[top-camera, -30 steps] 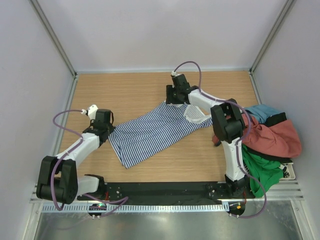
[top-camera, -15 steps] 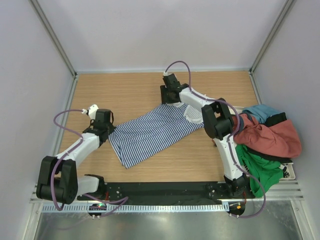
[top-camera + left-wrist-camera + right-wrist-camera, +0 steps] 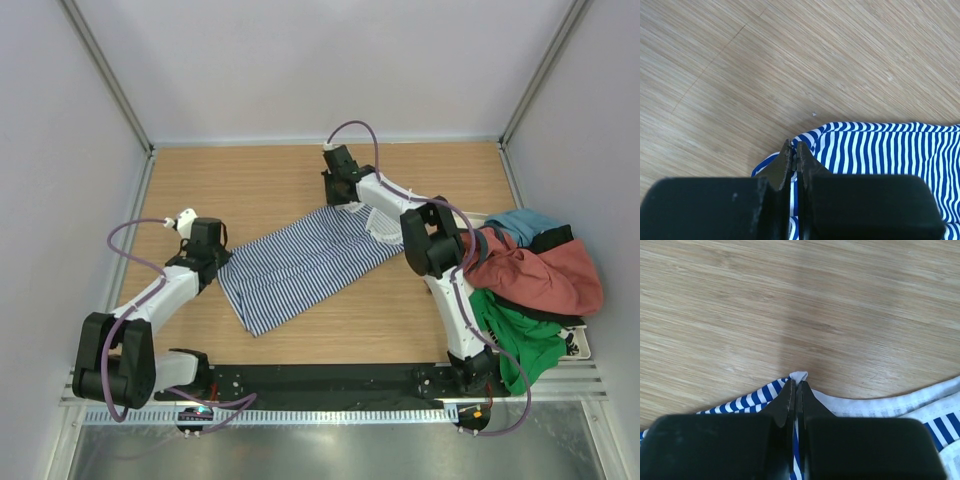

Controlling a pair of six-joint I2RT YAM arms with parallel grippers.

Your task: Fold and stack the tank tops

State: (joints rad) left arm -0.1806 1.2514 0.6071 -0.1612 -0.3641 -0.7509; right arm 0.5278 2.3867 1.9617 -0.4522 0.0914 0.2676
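The tank top lies slanted, so my right gripper should lift its far corner high, then lower it partway and release it while still well above the table.
The navy-and-white striped tank top [image 3: 300,265] lies spread across the middle of the wooden table. My left gripper [image 3: 218,262] is shut on its left hem corner; in the left wrist view the cloth [image 3: 880,150] is pinched between the jaws [image 3: 794,146]. My right gripper [image 3: 343,203] is shut on the top's far corner, where white trim [image 3: 799,375] sticks out between the fingertips [image 3: 796,384]. The rust-red tank top [image 3: 550,275] lies in the heap of clothes at the right.
A pile of clothes at the right edge holds teal [image 3: 520,222], black and green [image 3: 520,335] pieces. Metal posts and white walls [image 3: 300,60] enclose the table. Bare wood [image 3: 240,180] lies beyond the striped top.
My right gripper moved a little left along the top's far edge and shut on its corner. The left arm has not moved.
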